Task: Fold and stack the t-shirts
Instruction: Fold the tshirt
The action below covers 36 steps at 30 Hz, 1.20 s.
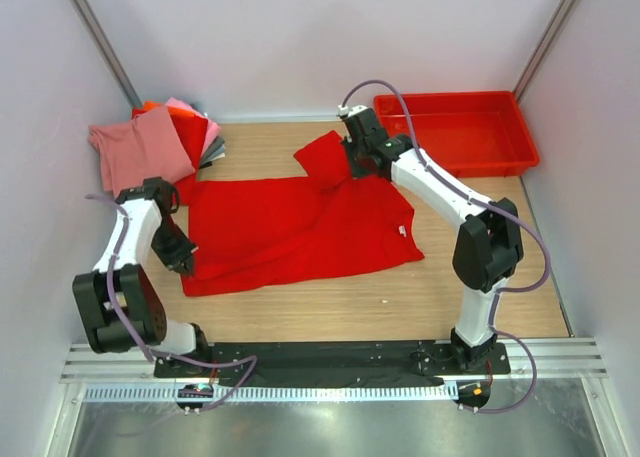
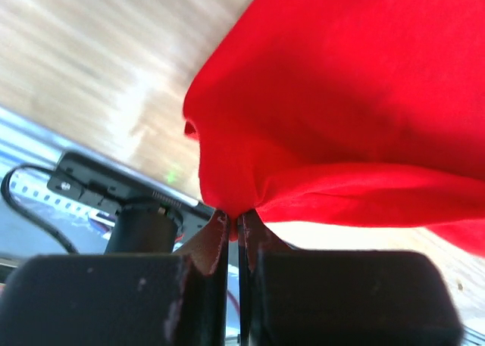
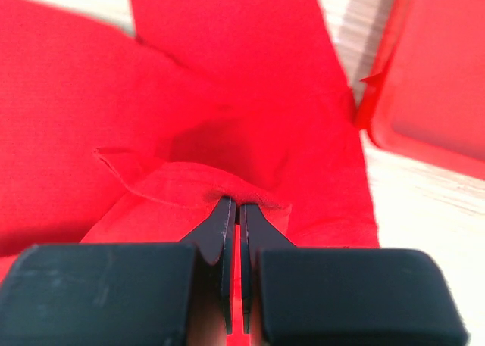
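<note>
A slanting crease crosses the shirt, so my right gripper will next pull the shirt's pinched fold rightward in the top view and release it atop the shirt.
A bright red t-shirt (image 1: 300, 227) lies spread across the middle of the wooden table. My left gripper (image 1: 183, 260) is shut on its near left edge, and in the left wrist view the red cloth (image 2: 341, 111) is pinched between the closed jaws and lifted off the wood. My right gripper (image 1: 352, 160) is shut on a fold of the shirt near its far sleeve; the right wrist view shows a cloth ridge (image 3: 227, 191) caught between the jaws. A pile of folded t-shirts (image 1: 155, 142) in pink, red, orange and grey sits at the far left.
A rigid red plastic tray (image 1: 455, 132) stands at the far right, close behind the right arm; its corner (image 3: 424, 81) shows beside the shirt. White walls enclose the table on three sides. The metal rail (image 1: 330, 362) runs along the near edge.
</note>
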### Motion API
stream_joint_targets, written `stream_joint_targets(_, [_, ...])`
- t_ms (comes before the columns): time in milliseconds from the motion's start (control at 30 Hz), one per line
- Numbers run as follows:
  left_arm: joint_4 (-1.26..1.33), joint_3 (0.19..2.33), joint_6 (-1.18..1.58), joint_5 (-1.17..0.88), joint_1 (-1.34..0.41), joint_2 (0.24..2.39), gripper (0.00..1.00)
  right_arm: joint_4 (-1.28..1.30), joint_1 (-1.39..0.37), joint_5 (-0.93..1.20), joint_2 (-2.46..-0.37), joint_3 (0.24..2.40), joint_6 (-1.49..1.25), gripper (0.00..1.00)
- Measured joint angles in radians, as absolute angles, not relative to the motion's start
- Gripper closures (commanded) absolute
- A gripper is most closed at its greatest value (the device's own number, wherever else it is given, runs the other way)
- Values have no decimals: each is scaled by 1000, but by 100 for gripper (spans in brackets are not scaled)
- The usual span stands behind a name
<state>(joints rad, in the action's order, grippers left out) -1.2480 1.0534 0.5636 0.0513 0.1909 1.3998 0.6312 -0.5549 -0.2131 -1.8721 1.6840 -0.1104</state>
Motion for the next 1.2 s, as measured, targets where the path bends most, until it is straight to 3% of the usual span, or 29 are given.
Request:
stream_joint_targets(400, [-1133, 1148, 537, 84, 192, 1624, 100, 575, -521, -256, -1908, 1680, -107, 99])
stream_joint_targets(1200, [-1074, 1324, 511, 221, 101, 1837, 100, 500, -498, -388, -1854, 1510, -112, 98])
